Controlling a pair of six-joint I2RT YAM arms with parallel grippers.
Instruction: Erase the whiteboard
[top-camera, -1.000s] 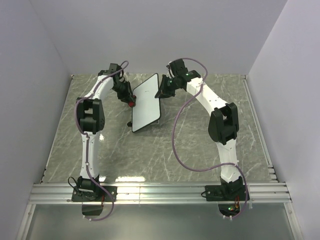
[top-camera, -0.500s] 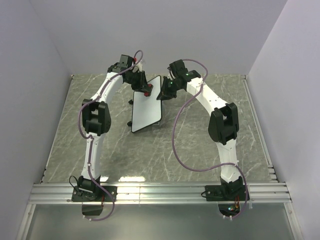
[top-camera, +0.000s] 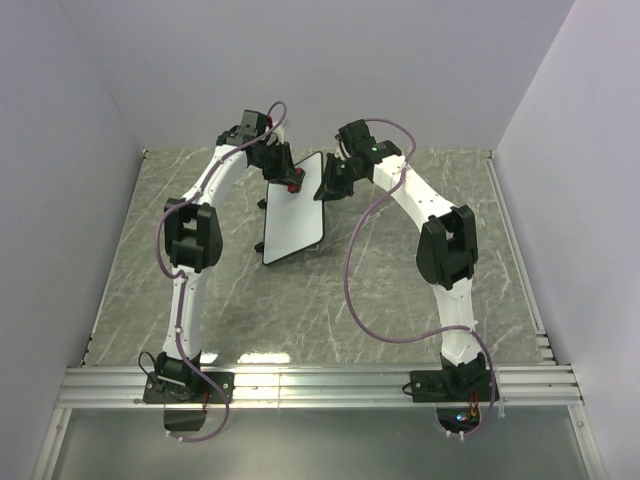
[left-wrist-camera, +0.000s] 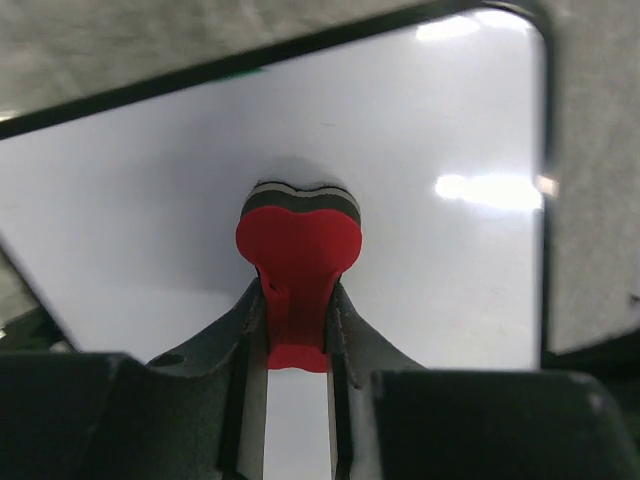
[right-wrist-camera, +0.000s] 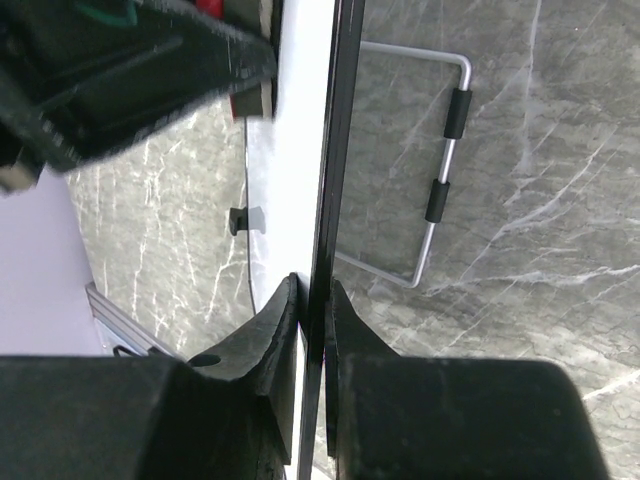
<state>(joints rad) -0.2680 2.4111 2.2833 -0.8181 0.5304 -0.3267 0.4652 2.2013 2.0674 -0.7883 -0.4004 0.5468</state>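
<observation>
My left gripper will next move off the white side of the board, to the left in the top view, back and down, and let go of the eraser on bare marble, because that side is almost all white.
The whiteboard is a white board with a thin black rim, propped tilted at mid-table; its face shows no marks. My left gripper is shut on a small red eraser, which presses on the board's white face near the top. My right gripper is shut on the board's right rim, seen edge-on in the right wrist view. The left gripper's body shows across the board there.
The board's wire stand with black sleeves rests on the grey marble table behind the board. A small black foot sticks out from the board. White walls enclose the table; a metal rail runs along the near edge.
My left gripper moved with the eraser from the board's left edge up and right onto the upper face of the board. The right arm kept its grip on the rim.
</observation>
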